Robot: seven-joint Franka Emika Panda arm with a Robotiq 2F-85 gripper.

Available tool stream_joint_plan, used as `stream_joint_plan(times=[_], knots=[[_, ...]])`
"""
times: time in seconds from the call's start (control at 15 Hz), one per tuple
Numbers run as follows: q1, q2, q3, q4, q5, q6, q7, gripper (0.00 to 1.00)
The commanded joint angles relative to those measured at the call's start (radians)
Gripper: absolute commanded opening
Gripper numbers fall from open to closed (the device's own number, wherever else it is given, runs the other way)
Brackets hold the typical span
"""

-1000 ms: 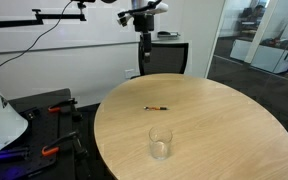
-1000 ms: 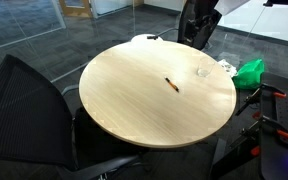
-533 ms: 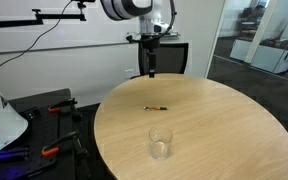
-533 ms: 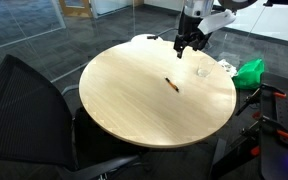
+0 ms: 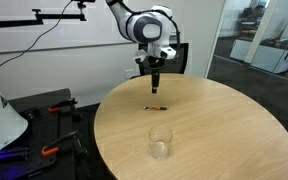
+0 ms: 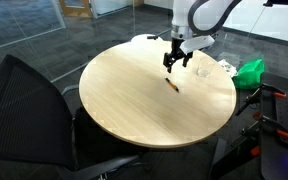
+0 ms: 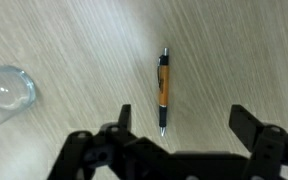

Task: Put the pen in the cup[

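Observation:
The pen already points between my open fingers with that end, so I should next lower my gripper to the dark grip [image 5: 162,108] beside the pen's tip [image 7: 163,115].
The pen [image 7: 163,92] lies flat on the round wooden table [image 5: 234,130]; it has an orange barrel, dark grip and tip. It also shows in both exterior views [image 5: 156,107] [image 6: 171,84]. The cup [image 5: 160,142], a clear glass tumbler, stands upright nearer the table's edge; it shows faintly in an exterior view [image 6: 200,72] and at the left edge of the wrist view [image 7: 6,93]. My gripper [image 5: 155,86] hangs open and empty above the pen [image 6: 171,68]. In the wrist view the gripper [image 7: 181,122] has jaws spread wide, the pen's tip between them.
A black office chair [image 6: 24,105] stands at the table's edge. A green bag [image 6: 250,72] lies beside the table. Clamps with orange handles [image 5: 52,150] lie on a dark bench. A glass wall [image 5: 264,40] stands behind.
The arm has come down from high behind the table to just above the pen. The pen and the cup have not moved.

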Motion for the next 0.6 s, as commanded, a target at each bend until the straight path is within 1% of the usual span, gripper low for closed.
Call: stream_joint_plan(times=[0.0, 0.27, 0.53], knots=[[0.044, 0.101, -0.045, 0.104, 0.027, -0.006, -0.025, 1.0], [0.083, 0.188, -0.082, 0.161, 0.022, 0.042, 0.003, 1.0], [0.101, 0.241, -0.104, 0.159, 0.047, 0.185, 0.008, 1.0]])
